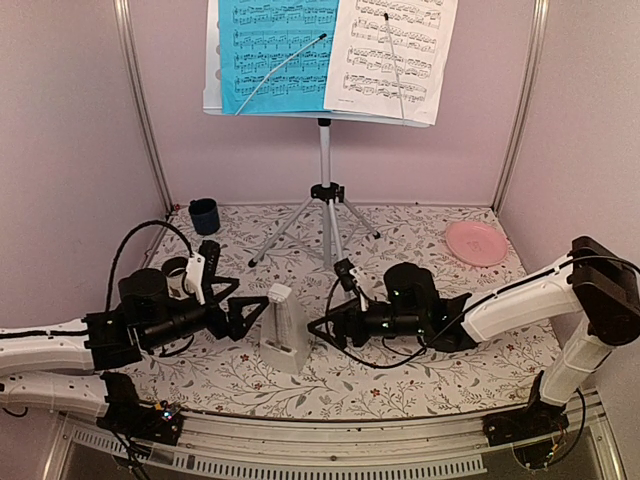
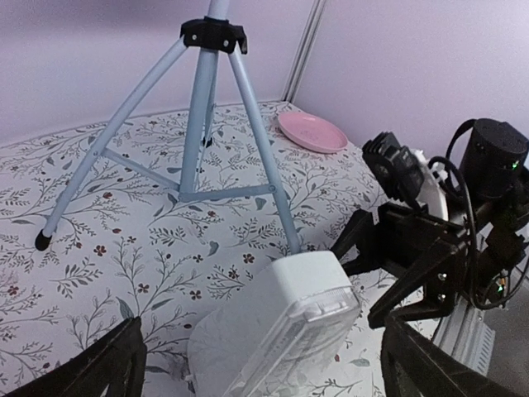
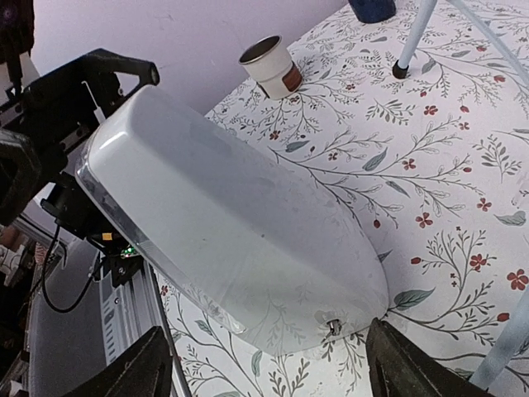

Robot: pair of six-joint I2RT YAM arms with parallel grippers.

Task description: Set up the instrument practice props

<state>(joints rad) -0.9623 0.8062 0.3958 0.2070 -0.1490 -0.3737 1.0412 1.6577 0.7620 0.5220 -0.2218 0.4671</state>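
Observation:
My left gripper has its fingers spread and next needs to slide to the right in the top view around the metronome's upper body (image 1: 282, 314) (image 2: 285, 304), which lies before them that way, and close.
The white pyramid-shaped metronome (image 1: 283, 330) stands upright on the floral cloth between my two grippers. My left gripper (image 1: 243, 316) is open just to its left, and my right gripper (image 1: 322, 328) is open just to its right. In the left wrist view the metronome (image 2: 289, 318) sits between the spread fingers of the left gripper (image 2: 260, 372), touching neither. The right wrist view shows its side (image 3: 223, 223) ahead of the open right gripper (image 3: 269, 372). The music stand (image 1: 325, 180) on its tripod holds a blue sheet (image 1: 275, 50) and a white sheet (image 1: 395, 55).
A dark blue cup (image 1: 204, 215) stands at the back left and a pink plate (image 1: 476, 242) at the back right. A small white cup (image 3: 273, 66) sits beside the left arm. The tripod legs (image 2: 207, 141) spread just behind the metronome.

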